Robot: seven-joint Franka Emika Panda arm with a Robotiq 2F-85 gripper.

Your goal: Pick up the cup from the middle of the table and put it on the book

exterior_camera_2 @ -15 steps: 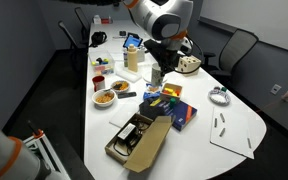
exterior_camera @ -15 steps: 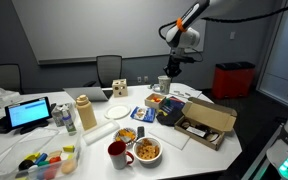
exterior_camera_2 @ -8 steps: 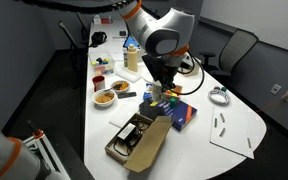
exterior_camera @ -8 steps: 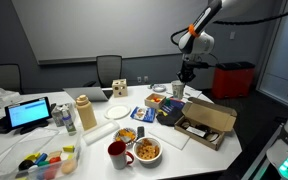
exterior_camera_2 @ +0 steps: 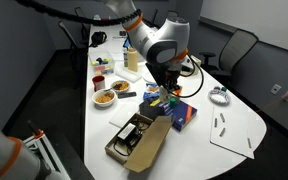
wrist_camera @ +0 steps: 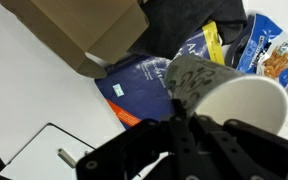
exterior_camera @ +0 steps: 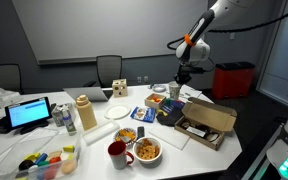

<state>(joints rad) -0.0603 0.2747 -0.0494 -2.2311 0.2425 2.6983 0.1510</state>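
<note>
The cup still hangs above the cover. I should move my gripper down onto the dark blue book's cover (exterior_camera_2: 181, 109) below it and release the cup there.
My gripper (exterior_camera: 178, 82) is shut on the cup (exterior_camera: 176, 90), a small whitish-grey handleless cup, and holds it above the table. In the wrist view the cup (wrist_camera: 222, 92) fills the right side, gripped at its rim by my fingers (wrist_camera: 189, 125). The dark blue book (wrist_camera: 134, 85) lies flat just below and to the left of the cup. In both exterior views the cup (exterior_camera_2: 170, 92) hangs over the far end of the book (exterior_camera_2: 187, 114), next to colourful packets. The book (exterior_camera: 168, 114) is partly covered by items.
An open brown cardboard box (exterior_camera: 210, 122) (exterior_camera_2: 139, 140) (wrist_camera: 74, 30) lies beside the book. Snack packets (wrist_camera: 274, 50) lie by the cup. A red mug (exterior_camera: 116, 153), food bowls (exterior_camera: 147, 150), a tan flask (exterior_camera: 85, 113) and a laptop (exterior_camera: 29, 113) stand further along.
My arm has carried the cup a short way sideways and lowered it a little. The cup stays in the gripper.
</note>
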